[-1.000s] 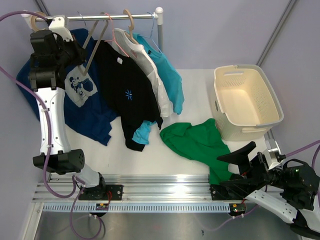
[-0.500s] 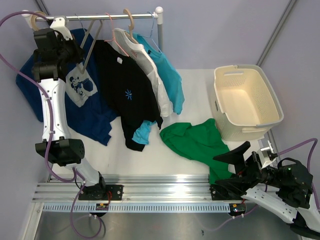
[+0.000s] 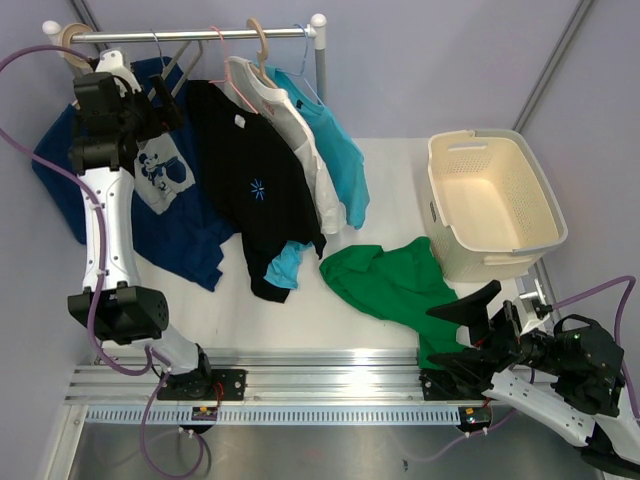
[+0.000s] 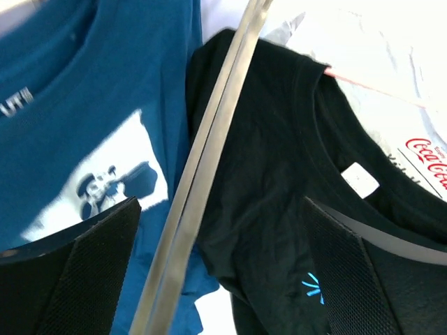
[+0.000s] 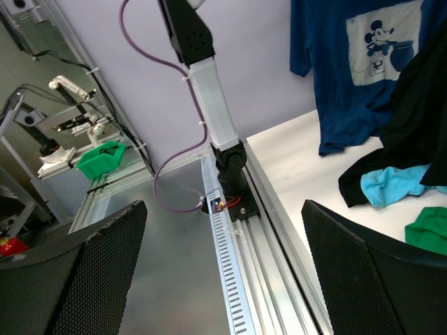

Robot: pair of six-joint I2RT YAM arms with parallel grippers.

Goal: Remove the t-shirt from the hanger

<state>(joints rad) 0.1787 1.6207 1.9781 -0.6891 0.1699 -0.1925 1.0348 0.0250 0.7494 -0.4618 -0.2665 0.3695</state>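
Note:
I will next swing my right gripper outward and to the left in the top view and turn it down onto the t-shirt's far part (image 3: 385, 264), because it points past the t-shirt.
The bright green t-shirt (image 3: 388, 285) lies crumpled on the white table, off the hanger; a corner of it (image 5: 429, 234) shows in the right wrist view. The thin grey-beige hanger (image 3: 175, 72) hangs bare from the rail at upper left. In the left wrist view its arm (image 4: 202, 160) runs diagonally between the spread fingers, touching neither. My left gripper (image 3: 165, 105) (image 4: 220, 279) is open, high beside the rail. My right gripper (image 3: 470, 330) (image 5: 223, 272) is open and empty, high above the table's near right edge, by the shirt's hem.
On the rail (image 3: 230, 33) hang a navy cartoon t-shirt (image 3: 160, 175), a black t-shirt (image 3: 255, 190), a white one (image 3: 295, 125) and a turquoise one (image 3: 335, 150). A cream laundry basket (image 3: 495, 200) stands at right. Aluminium rails (image 3: 320, 385) run along the near edge.
My left gripper was shut on the hanger and has opened, letting it go. The hanger now hangs higher, close under the rail. The right arm has shifted slightly left.

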